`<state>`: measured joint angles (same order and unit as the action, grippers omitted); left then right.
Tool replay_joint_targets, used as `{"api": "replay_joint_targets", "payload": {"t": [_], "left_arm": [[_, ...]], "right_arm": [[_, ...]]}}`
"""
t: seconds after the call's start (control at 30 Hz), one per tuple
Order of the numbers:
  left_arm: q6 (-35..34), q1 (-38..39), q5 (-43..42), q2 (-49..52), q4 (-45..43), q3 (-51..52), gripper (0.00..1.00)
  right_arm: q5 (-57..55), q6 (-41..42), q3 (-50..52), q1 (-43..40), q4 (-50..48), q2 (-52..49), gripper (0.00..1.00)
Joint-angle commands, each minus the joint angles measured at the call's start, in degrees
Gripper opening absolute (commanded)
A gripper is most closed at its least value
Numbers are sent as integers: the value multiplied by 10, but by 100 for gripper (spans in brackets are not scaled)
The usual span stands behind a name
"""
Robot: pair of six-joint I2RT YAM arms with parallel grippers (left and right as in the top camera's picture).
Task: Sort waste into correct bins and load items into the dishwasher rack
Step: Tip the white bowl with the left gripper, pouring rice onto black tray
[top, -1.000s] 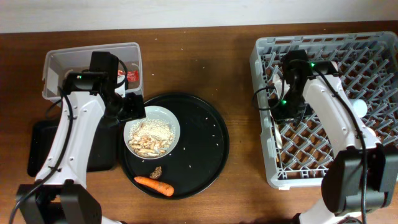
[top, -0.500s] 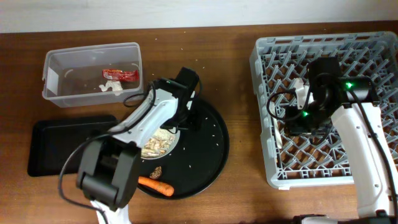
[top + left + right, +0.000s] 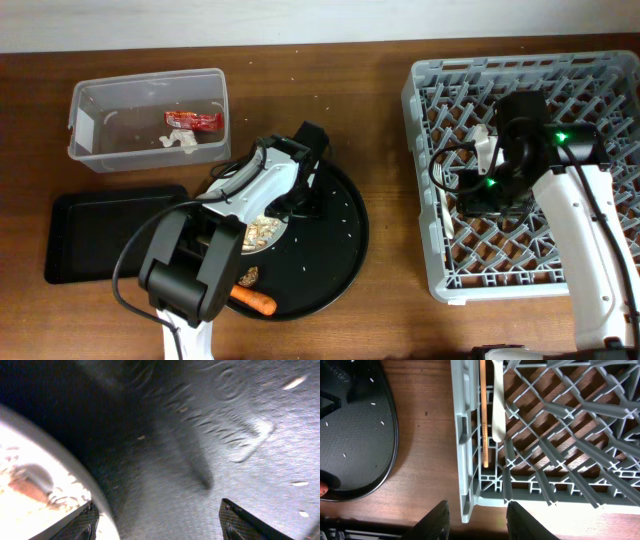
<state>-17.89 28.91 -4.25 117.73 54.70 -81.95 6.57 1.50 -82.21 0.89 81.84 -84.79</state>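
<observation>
The white bowl's rim sits nearer one open finger. The bowl's rim gets my left gripper over it next, eased toward the left in the wrist view, and closing.
The white bowl with rice-like food scraps stands on the round black tray, partly under my left arm. My left gripper is open and low at the bowl's right rim. In the left wrist view one finger is over the bowl and the other over the tray. The carrot and the brown lump lie on the tray. The red wrapper and the tissue lie in the clear tub. My right gripper is open and empty above the rack. The white fork lies in the rack.
The shallow black tray sits left of the round tray. A thin wooden stick lies beside the fork along the rack's left wall. Loose rice grains dot the round tray. No cups show.
My left gripper has swung from high over the bowl's back left rim down to the round tray at the bowl's right rim. My right arm has shifted to the right over the rack.
</observation>
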Motion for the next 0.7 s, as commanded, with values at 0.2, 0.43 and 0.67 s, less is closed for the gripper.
{"api": "replay_joint_targets", "payload": {"t": [0.2,0.43,0.67], "left_arm": [[-9,2,57,7,4,52,47],[-9,3,69,7,5,52,1],[-23,3,162,6,122,-44,1]], "right_arm": [[5,0,3,-2,-1,2,40],[5,0,3,-2,15,2,40],[3,0,3,-2,17,2,40]]}}
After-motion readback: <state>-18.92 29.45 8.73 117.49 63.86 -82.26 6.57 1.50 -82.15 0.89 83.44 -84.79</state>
